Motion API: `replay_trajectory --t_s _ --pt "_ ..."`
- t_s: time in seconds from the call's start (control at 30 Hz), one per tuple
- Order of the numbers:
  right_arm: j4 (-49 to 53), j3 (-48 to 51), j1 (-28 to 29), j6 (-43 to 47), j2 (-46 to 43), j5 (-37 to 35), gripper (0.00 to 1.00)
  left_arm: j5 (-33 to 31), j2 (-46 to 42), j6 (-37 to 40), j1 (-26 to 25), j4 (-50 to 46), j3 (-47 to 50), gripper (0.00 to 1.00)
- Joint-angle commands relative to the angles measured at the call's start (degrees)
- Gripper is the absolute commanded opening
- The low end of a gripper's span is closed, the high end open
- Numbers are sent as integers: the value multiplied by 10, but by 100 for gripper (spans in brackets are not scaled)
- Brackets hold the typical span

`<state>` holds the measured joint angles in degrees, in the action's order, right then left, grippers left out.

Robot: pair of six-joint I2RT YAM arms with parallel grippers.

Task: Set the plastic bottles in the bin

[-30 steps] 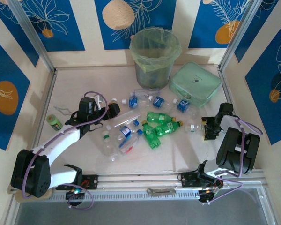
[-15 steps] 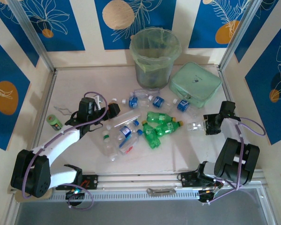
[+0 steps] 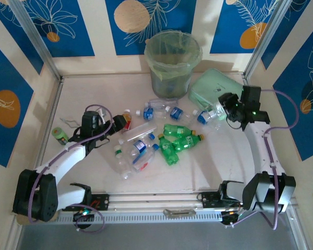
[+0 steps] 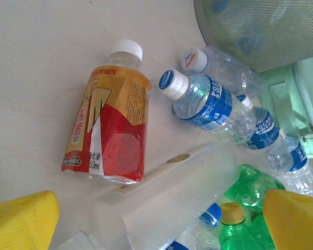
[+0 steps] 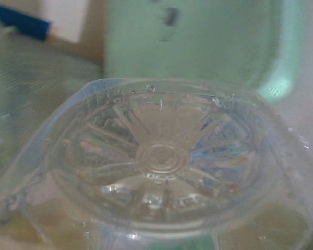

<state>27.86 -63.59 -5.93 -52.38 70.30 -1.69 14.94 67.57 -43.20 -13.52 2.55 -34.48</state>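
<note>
My right gripper should next lift the clear bottle point(image 3: 219, 110) up and outward over the bin's opening and release it, as the bin's tall rim stands outward past the mint lid.
Several plastic bottles lie mid-table: green ones point(image 3: 177, 140), blue-labelled clear ones point(image 3: 156, 111) and crushed clear ones point(image 3: 128, 156). A red-labelled bottle point(image 3: 127, 121) with a white cap lies just ahead of my left gripper point(image 3: 116, 125). In the left wrist view that bottle point(image 4: 109, 133) is beyond my open left gripper point(image 4: 159, 224), whose yellow pads point(image 4: 21, 221) flank a flat translucent plastic strip point(image 4: 188, 192). My right gripper point(image 3: 227, 108) is raised over the mint-green case, shut on a clear bottle point(image 3: 219, 110) whose ribbed base point(image 5: 159, 156) faces the camera. The bin point(image 3: 169, 78) stands at the back.
A mint-green case point(image 3: 211, 91) lies right of the bin. At the left edge sits a small green drink can point(image 3: 60, 135), with a bent wire point(image 3: 68, 122) behind it. Low rails and patterned walls enclose the table.
My right gripper closed on a clear bottle at the right, lifted it and carried it back over the mint-green case. My left gripper drew slightly back to the left, uncovering the red-labelled bottle.
</note>
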Motion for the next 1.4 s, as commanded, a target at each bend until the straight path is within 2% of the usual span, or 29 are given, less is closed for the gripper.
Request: replay_trajectory --t_s 0.0,0.23,0.47,0.57,0.7,1.03,1.1,1.2,1.37 --pt "-40 -62 22 70 34 60 50 10 -18 -2 8 10 10 100" --pt "-97 -223 82 112 129 114 48 12 -23 0 13 4 12 100" --pt "-101 -435 138 165 263 104 48 -4 -49 16 18 -24 14 100" --pt "-125 -502 147 162 317 107 48 -10 -60 23 20 -35 15 100" --pt "-164 -596 157 176 392 76 48 -16 -72 36 22 -54 13 100" --pt "-37 -985 177 201 664 65 47 -66 -138 87 27 -127 12 100" --pt "-36 -991 180 195 681 63 47 -74 -149 92 29 -134 16 100" --pt "-62 -940 187 195 675 67 47 -81 -160 94 29 -140 20 100" --pt "-57 -909 203 237 672 52 48 -82 -168 101 29 -148 21 100"
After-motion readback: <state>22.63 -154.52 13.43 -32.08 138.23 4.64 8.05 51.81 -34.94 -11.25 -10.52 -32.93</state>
